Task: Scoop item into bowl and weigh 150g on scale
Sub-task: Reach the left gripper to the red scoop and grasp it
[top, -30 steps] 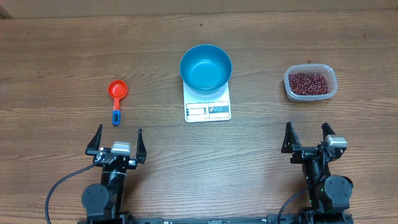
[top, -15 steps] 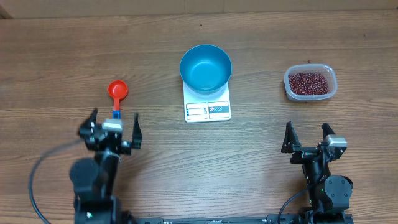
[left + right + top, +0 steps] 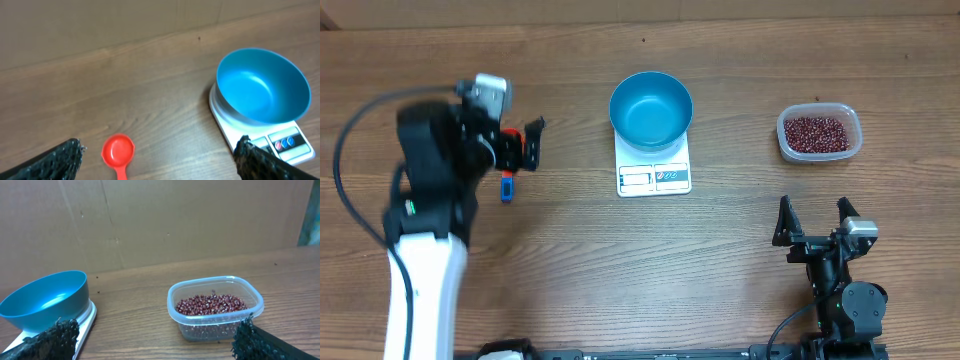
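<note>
Next, the left gripper moves down to the rim of the red scoop's cup, on the side away from the scale (image 3: 654, 176), as the cup lies below its fingers.
The blue bowl (image 3: 651, 108) stands on the white scale (image 3: 654, 176) at mid-table. Dark red-brown beans (image 3: 816, 131), the item, fill a clear plastic tub (image 3: 851, 150) at the right. A red scoop with a blue handle end (image 3: 506, 188) lies left of the scale. My left gripper (image 3: 506, 150) hangs open above the scoop, holding nothing. In the left wrist view the scoop's cup (image 3: 118, 150) lies between the spread fingers, with the bowl (image 3: 261, 85) and scale (image 3: 285, 142) to the right. My right gripper (image 3: 815, 222) rests open near the front edge, facing the beans (image 3: 212, 303) and bowl (image 3: 45, 297).
A brown cardboard wall (image 3: 160, 220) rises behind the wooden table's far edge. The tub's rim (image 3: 172, 300) sits a short way ahead of my right fingers. Cables trail from both arm bases at the front.
My left arm has lifted from its rest and reached forward and left, so its open gripper now hangs over the red scoop. The right arm has not moved.
</note>
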You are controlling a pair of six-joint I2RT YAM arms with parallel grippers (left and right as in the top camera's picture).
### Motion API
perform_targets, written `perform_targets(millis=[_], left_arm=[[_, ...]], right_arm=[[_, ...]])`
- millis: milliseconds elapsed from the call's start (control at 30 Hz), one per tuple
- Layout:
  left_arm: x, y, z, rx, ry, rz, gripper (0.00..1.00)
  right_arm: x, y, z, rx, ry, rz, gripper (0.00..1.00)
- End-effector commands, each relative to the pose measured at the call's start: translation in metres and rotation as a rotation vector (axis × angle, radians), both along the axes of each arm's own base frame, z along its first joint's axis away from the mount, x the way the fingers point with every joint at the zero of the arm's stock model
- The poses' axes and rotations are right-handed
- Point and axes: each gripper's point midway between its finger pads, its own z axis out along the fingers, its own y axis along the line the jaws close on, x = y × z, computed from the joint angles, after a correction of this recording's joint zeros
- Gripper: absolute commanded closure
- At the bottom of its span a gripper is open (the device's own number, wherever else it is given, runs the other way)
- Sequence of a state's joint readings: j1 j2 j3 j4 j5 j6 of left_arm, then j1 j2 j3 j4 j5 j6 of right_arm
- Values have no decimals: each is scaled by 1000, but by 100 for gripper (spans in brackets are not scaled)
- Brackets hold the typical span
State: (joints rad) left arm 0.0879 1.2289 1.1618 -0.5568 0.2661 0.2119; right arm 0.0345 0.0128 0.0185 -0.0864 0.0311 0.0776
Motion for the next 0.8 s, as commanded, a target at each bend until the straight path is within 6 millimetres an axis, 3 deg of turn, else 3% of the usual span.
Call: perform_targets(millis=[0, 167, 300, 500, 633, 767], left_arm=[[27, 3, 9, -21, 60, -8, 1], [54, -6, -1, -142, 101, -6, 0], [62, -17, -25, -249, 184, -10, 0], [66, 28, -103, -134, 385, 185, 0], [69, 52, -136, -151, 457, 253, 23], [71, 84, -163, -110, 493, 341, 23]], right_arm=[[0, 0, -2, 0, -5, -4, 0], [0, 0, -2, 0, -5, -4, 0], [0, 0, -2, 0, -5, -4, 0], [0, 0, -2, 0, -5, -4, 0], [0, 0, -2, 0, -5, -4, 0], [0, 0, -2, 0, -5, -4, 0]])
